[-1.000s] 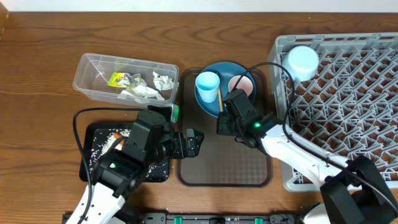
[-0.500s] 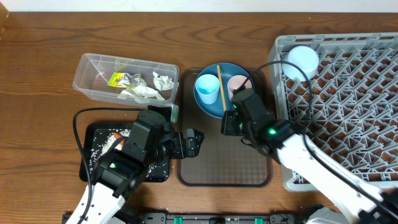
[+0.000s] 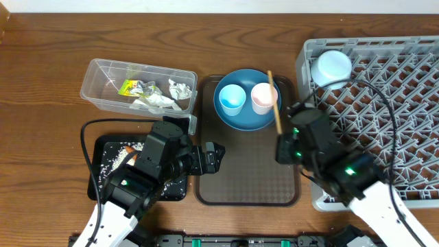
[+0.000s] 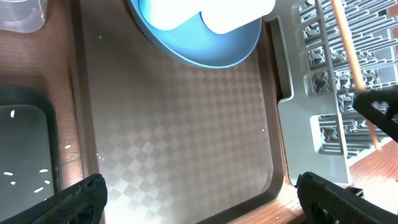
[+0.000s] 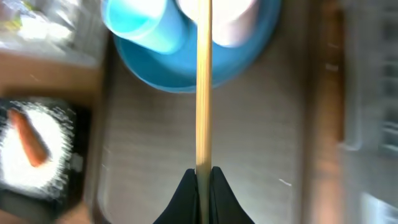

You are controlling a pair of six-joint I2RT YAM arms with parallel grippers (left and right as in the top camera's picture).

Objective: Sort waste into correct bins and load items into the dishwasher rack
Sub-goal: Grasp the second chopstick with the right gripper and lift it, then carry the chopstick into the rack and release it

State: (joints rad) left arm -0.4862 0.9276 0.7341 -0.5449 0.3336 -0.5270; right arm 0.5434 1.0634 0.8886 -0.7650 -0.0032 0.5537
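Observation:
My right gripper will next move the chopstick, which still hangs over the brown tray, past the tray's edge. It will then lower it just inside the rack's tray side [image 3: 322, 98] and release it.
My right gripper [image 3: 280, 133] [image 5: 203, 177] is shut on the lower end of a wooden chopstick [image 3: 274, 101] [image 5: 203, 87], held above the brown tray beside the grey dishwasher rack [image 3: 384, 130]. Behind the stick, the dark-blue plate [image 3: 245, 118] carries a light-blue cup [image 3: 231, 98] and a pink cup [image 3: 263, 98]. A pale bowl [image 3: 332, 67] sits upside down in the rack's far left corner. My left gripper [image 3: 212, 156] [image 4: 205, 202] stands open and empty over the brown tray's left part. The clear tub [image 3: 96, 75] holds foil, wrapper and tissue.
The brown serving tray [image 3: 247, 175] lies between the black tray [image 3: 103, 180] and the rack. Rice grains and a carrot piece [image 5: 28, 140] lie in the black tray. The rack's near corner [image 4: 311, 124] shows in the left wrist view.
My right gripper has lifted the chopstick off the plate and carried it right, toward the rack. The left arm has not moved.

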